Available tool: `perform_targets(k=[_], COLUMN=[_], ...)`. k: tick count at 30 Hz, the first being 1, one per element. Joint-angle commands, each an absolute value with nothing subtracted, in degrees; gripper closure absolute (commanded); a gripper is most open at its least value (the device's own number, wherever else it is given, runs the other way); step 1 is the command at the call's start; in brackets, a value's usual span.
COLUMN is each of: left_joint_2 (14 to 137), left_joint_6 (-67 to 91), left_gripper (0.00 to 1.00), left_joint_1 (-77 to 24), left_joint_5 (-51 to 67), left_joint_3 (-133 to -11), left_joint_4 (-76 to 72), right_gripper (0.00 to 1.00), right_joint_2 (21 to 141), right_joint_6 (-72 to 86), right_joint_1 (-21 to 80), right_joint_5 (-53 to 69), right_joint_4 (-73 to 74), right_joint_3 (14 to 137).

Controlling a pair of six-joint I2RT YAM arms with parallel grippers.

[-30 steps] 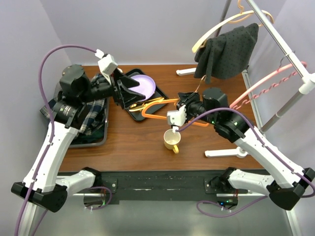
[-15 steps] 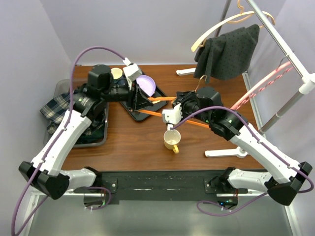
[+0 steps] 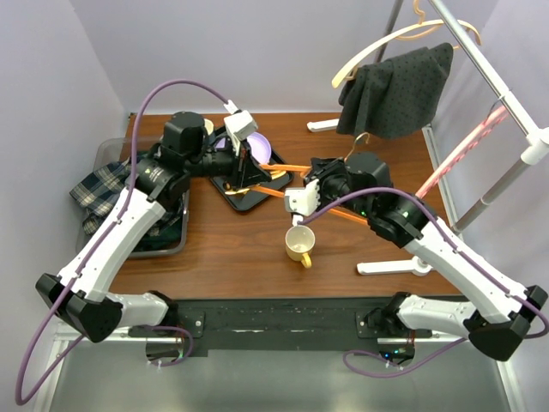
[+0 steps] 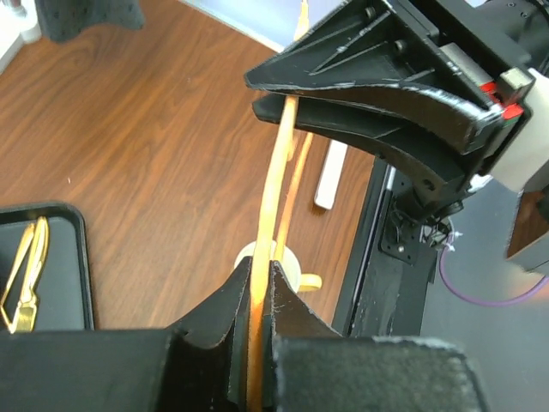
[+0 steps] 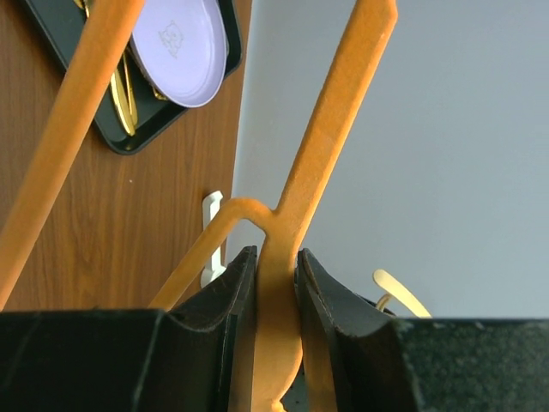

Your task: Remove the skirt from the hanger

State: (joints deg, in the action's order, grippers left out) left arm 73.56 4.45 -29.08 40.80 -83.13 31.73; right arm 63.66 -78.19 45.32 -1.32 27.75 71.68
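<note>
The hanger is bare, so the robot needs to carry it in its left gripper outward and toward the right in the top view, onto the rack's bar [image 3: 484,65], and let it go.
A bare orange hanger [image 3: 292,169] hangs in the air over the table's middle, with no cloth on it. My right gripper [image 3: 319,184] is shut on its neck, just below where the arms fork [image 5: 330,129]; the jaws [image 5: 274,262] press both sides. My left gripper [image 3: 249,176] is shut on one thin arm of the same hanger [image 4: 276,172], which runs straight out between the closed fingertips [image 4: 260,275]. The plaid skirt [image 3: 94,193] lies crumpled in the grey bin [image 3: 176,245] at the left, apart from both grippers.
A yellow mug [image 3: 298,245] stands under the hanger. A black tray [image 3: 236,199] holds a purple plate [image 3: 257,148] and gold cutlery. At the right, a rack [image 3: 497,94] carries a dark grey garment [image 3: 395,86] on a cream hanger [image 3: 369,51], plus a pink hanger [image 3: 463,154].
My left arm moved down and slightly right to the hanger, and its open jaws shut on the hanger's arm. The right gripper kept its hold, shifting only slightly.
</note>
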Motion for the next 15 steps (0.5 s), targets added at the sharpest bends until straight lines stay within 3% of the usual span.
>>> perform_targets(k=[1, 2, 3, 7, 12, 14, 15], left_joint_2=[71.46, 71.11, 70.76, 68.82, 68.91, 68.64, 68.64], left_joint_6=[7.2, 7.38, 7.64, 10.8, 14.41, 15.55, 17.04], left_gripper=[1.0, 1.0, 1.0, 1.0, 1.0, 1.0, 1.0], left_joint_1=[-29.27, -29.27, -29.27, -29.27, -29.27, -29.27, -29.27], left_joint_5=[35.95, 35.77, 35.16, 34.72, 35.24, 35.77, 35.86], left_joint_3=[-82.88, -82.62, -82.44, -81.3, -80.25, -79.46, -79.37], left_joint_4=[24.35, 23.13, 22.33, 17.68, 11.88, 8.2, 6.96], right_gripper=[0.77, 0.73, 0.62, 0.45, 0.27, 0.02, 0.01], right_joint_2=[57.75, 56.35, 55.73, 53.62, 47.83, 46.85, 46.32], right_joint_6=[-71.91, -71.11, -69.89, -62.35, -50.65, -37.58, -32.14], right_joint_1=[46.14, 46.14, 46.14, 46.14, 46.14, 46.14, 46.14], right_joint_5=[7.2, 7.9, 9.65, 17.72, 27.06, 26.9, 25.24], right_joint_4=[20.83, 20.22, 20.3, 26.28, 18.21, 9.9, 7.06], right_joint_3=[71.9, 71.63, 71.54, 74.79, 72.08, 71.28, 71.02])
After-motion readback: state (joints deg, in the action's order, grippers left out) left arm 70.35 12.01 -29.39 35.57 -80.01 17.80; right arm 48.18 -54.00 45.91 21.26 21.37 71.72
